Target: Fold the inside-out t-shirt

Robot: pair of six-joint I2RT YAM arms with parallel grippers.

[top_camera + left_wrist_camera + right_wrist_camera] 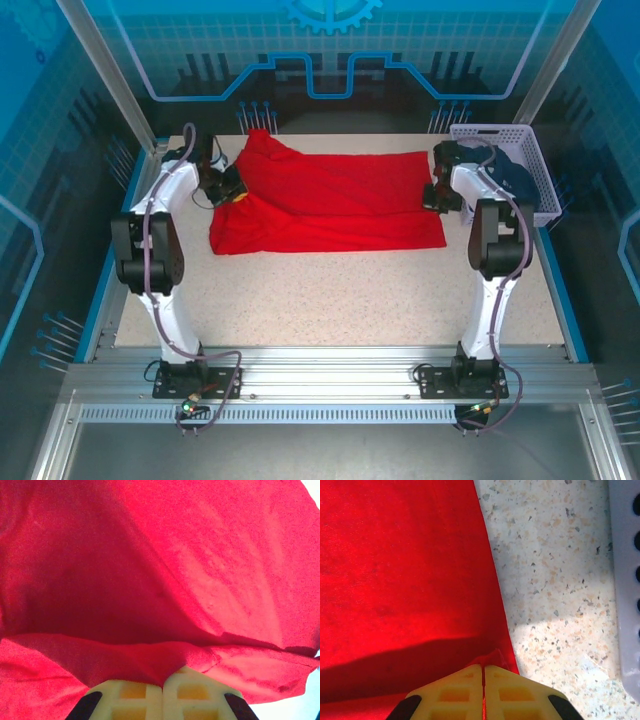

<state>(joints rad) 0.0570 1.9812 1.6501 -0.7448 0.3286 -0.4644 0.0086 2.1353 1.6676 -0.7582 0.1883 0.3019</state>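
Observation:
The left gripper will next move slightly outward and down and open to let go of the fold over the left end (253, 193) (155, 657) of the shirt, since the spread cloth is beneath it.
The inside-out t-shirt (340, 205) is plain bright red and lies spread across the far half of the table, with its left end bunched and raised. My left gripper (225, 185) is at that bunched left end. In the left wrist view the left gripper (163, 685) is shut on a fold of the t-shirt (175, 570), which drapes over the jaws. My right gripper (437, 195) is at the shirt's right edge. In the right wrist view the right gripper (483, 667) is shut on the hem of the t-shirt (395, 570), and a thin line of red shows between the jaws.
A white perforated basket (540, 190) stands at the far right with a dark navy garment (510, 170) in it. Its wall (625, 580) is close to the right gripper. The speckled table (340, 290) is bare in front of the shirt, and raised blue rails border it.

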